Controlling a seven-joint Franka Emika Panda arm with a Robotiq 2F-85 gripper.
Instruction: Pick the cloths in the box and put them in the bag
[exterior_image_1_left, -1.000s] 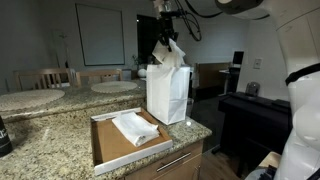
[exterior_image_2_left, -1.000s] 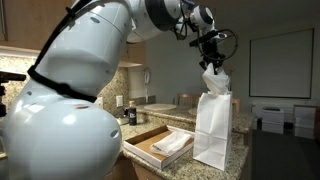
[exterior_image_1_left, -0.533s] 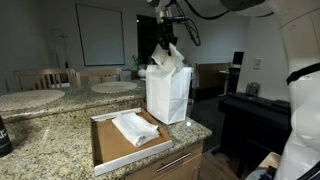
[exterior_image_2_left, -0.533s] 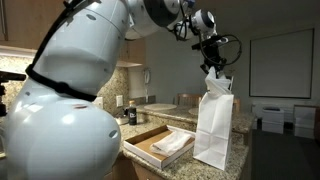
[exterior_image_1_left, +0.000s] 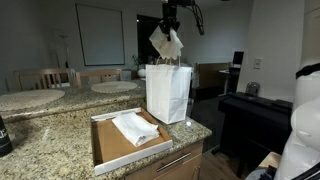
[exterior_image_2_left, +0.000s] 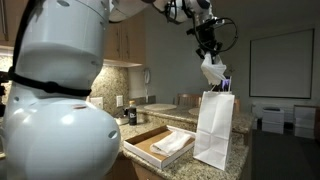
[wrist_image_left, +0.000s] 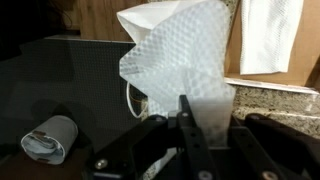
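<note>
The white cloth in my gripper still hangs above the rim of the paper bag, so I will lower it toward the bag's open top before I open my gripper.
My gripper (exterior_image_1_left: 170, 22) is shut on a white cloth (exterior_image_1_left: 167, 43) and holds it in the air above the open top of the white paper bag (exterior_image_1_left: 168, 93), clear of the rim. Both also show in an exterior view: gripper (exterior_image_2_left: 207, 50), cloth (exterior_image_2_left: 213, 69), bag (exterior_image_2_left: 212, 128). A second white cloth (exterior_image_1_left: 133, 127) lies in the flat cardboard box (exterior_image_1_left: 100, 152) next to the bag, also seen from the other side (exterior_image_2_left: 172, 145). In the wrist view the held cloth (wrist_image_left: 180, 60) hangs between the fingers (wrist_image_left: 207, 112), and the boxed cloth (wrist_image_left: 270, 35) is at the top right.
Bag and box (exterior_image_2_left: 143, 147) stand on a granite countertop (exterior_image_1_left: 50, 140) near its edge. A dark piano-like cabinet (exterior_image_1_left: 255, 115) stands beyond the counter. Chairs and a raised counter with round placemats are behind. A pale cup-shaped object (wrist_image_left: 48, 138) lies below in the wrist view.
The gripper has risen with the cloth, from the bag's mouth to well above it. The cloth now hangs free of the bag.
</note>
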